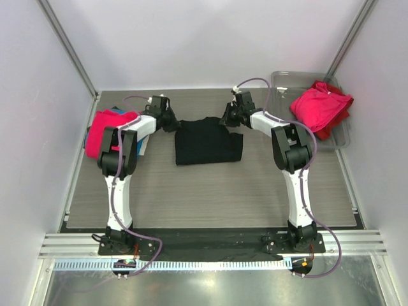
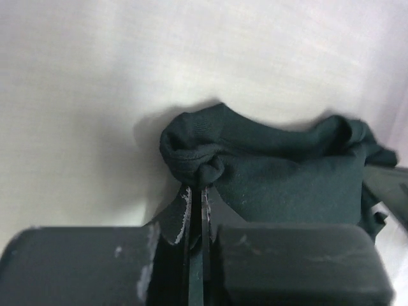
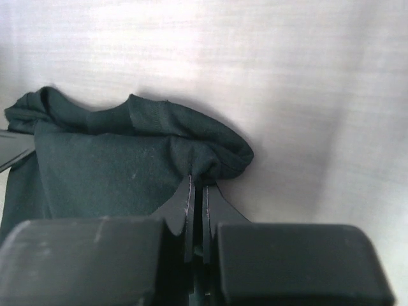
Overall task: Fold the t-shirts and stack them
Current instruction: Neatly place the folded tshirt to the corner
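Note:
My right gripper will next move up and to the left in the top view and let go above the pink t-shirt on the blue one, because t-shirts lie stacked there.
A black t-shirt (image 1: 208, 141) lies partly folded in the middle of the table. My left gripper (image 1: 171, 120) is shut on its far left corner, pinching a bunched fold of the black t-shirt (image 2: 268, 172) at the tips of the left gripper (image 2: 197, 188). My right gripper (image 1: 231, 118) is shut on the far right corner, where a fold of the black t-shirt (image 3: 127, 159) is caught at the tips of the right gripper (image 3: 197, 182). A pink t-shirt (image 1: 104, 129) lies on a blue one (image 1: 141, 145) at the left. Another pink t-shirt (image 1: 320, 104) rests over a red one (image 1: 336, 124) in the tray.
The clear plastic tray (image 1: 288, 83) stands at the back right corner. White walls close in the table on the left, back and right. A black strip runs along the near table edge (image 1: 210, 239) between the two arm bases.

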You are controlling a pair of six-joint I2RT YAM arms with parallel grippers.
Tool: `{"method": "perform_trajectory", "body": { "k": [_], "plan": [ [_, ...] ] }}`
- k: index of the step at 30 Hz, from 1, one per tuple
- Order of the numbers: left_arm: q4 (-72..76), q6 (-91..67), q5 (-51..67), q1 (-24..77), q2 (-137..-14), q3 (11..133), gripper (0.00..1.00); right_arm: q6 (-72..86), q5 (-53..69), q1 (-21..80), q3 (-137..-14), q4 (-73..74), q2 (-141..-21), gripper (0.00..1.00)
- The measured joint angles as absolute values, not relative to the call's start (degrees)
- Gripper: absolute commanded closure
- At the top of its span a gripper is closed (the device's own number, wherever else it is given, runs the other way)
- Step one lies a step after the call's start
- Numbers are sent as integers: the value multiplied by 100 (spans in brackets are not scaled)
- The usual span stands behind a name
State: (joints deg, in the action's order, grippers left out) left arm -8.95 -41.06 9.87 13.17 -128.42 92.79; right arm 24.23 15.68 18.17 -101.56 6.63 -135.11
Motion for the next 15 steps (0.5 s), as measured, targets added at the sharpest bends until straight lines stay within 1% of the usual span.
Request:
{"method": "perform_trajectory", "body": {
  "k": [4, 8, 12, 15],
  "plan": [
    [-1297, -3986, 825, 1391, -11819, 8313, 100, 2427, 1503, 1981, -9240, 808, -12698, 99],
    [-1933, -3896, 639, 1466, -10370, 7758, 100, 2425, 1286, 2414, -8444, 932, -11561, 99],
    [-2368, -3852, 408, 1490, -8761, 7177, 100, 2427, 919, 3225, -8075, 954, -10455, 99],
    [-2993, -3837, -43, 1455, -7677, 6956, 100, 2453, 635, 4036, -8014, 976, -9780, 99]
  ]
}}
